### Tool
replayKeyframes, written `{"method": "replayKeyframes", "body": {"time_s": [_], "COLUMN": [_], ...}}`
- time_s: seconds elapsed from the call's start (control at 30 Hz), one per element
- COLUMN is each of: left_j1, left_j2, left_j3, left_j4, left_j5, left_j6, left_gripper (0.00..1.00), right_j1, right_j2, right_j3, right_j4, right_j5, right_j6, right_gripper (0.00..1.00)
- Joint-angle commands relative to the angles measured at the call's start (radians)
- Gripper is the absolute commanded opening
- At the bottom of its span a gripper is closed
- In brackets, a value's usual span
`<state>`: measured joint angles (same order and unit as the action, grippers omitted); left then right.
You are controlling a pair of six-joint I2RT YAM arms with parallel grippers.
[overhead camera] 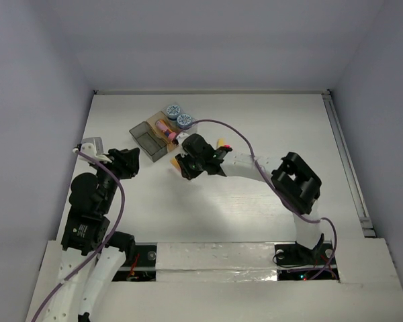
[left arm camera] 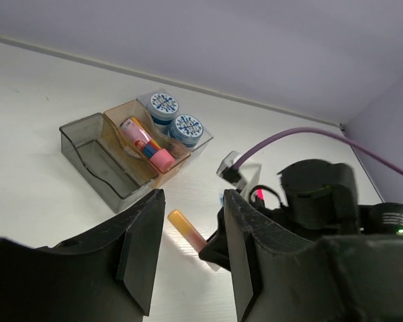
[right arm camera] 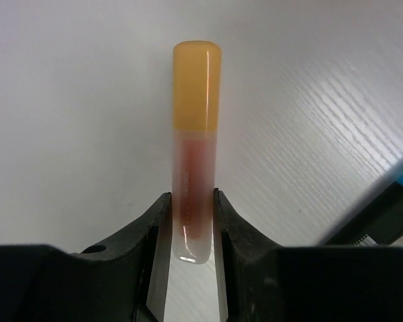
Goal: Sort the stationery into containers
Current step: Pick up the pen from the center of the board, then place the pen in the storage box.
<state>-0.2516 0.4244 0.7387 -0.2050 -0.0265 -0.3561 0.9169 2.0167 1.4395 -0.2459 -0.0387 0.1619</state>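
Observation:
The grey bin (left arm camera: 107, 165) is the only empty bin, so the right gripper will next lift the short highlighter (left arm camera: 185, 228) outward over that bin, lower the highlighter inside and release it.
My right gripper (right arm camera: 191, 204) is shut on a short highlighter (right arm camera: 196, 127) with an orange-yellow cap and a reddish translucent body, held just above the white table. In the top view this gripper (overhead camera: 183, 166) is just in front of the three joined containers (overhead camera: 145, 142). The clear bin holds two blue-white tubs (overhead camera: 173, 109). The tan bin (left arm camera: 118, 115) holds a pink bottle-shaped piece (left arm camera: 148, 144). The grey bin (left arm camera: 94, 157) looks empty. My left gripper (left arm camera: 191, 201) is open and empty, left of the bins (overhead camera: 129, 162), and faces the held highlighter (left arm camera: 185, 228).
A small orange and red piece (overhead camera: 221, 143) shows beside the right wrist, partly hidden by the arm. A purple cable (overhead camera: 225, 126) arcs over the right arm. The table's back wall stands just behind the bins.

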Motion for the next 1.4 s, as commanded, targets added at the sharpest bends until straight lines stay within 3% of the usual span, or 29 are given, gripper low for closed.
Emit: {"method": "replayKeyframes", "body": {"time_s": [0.0, 0.17, 0.5, 0.67, 0.93, 1.0, 1.2, 1.33, 1.37], "left_j1": [0.008, 0.017, 0.037, 0.037, 0.037, 0.037, 0.037, 0.046, 0.046], "left_j2": [-0.009, -0.003, -0.006, 0.007, -0.001, 0.010, 0.014, -0.001, 0.001], "left_j3": [-0.005, -0.005, -0.007, -0.005, -0.005, -0.005, -0.005, -0.009, -0.006], "left_j4": [0.055, 0.061, 0.056, 0.062, 0.064, 0.065, 0.065, 0.065, 0.064], "left_j5": [0.011, 0.013, 0.020, 0.022, 0.020, 0.022, 0.048, 0.043, 0.040], "left_j6": [0.005, 0.006, 0.006, 0.006, 0.006, 0.006, 0.006, 0.006, 0.006], "left_gripper": [0.37, 0.37, 0.38, 0.37, 0.37, 0.37, 0.37, 0.37, 0.37], "right_j1": [0.007, 0.007, 0.007, 0.007, 0.007, -0.003, -0.003, -0.003, -0.003], "right_j2": [-0.118, -0.089, 0.243, 0.391, 0.462, 0.476, 0.444, 0.375, 0.343], "right_j3": [0.018, 0.100, 0.554, 0.772, 0.825, 0.843, 0.815, 0.780, 0.701], "right_j4": [0.080, 0.137, 0.230, 0.175, 0.154, 0.136, 0.160, 0.152, 0.166], "right_j5": [-0.065, -0.104, -0.029, 0.000, 0.080, 0.092, 0.111, 0.126, 0.160], "right_j6": [0.016, 0.034, 0.057, 0.038, 0.034, 0.039, 0.034, 0.034, 0.036], "right_gripper": [0.07, 0.08, 0.08, 0.10, 0.16, 0.20, 0.63, 0.67, 0.63]}}
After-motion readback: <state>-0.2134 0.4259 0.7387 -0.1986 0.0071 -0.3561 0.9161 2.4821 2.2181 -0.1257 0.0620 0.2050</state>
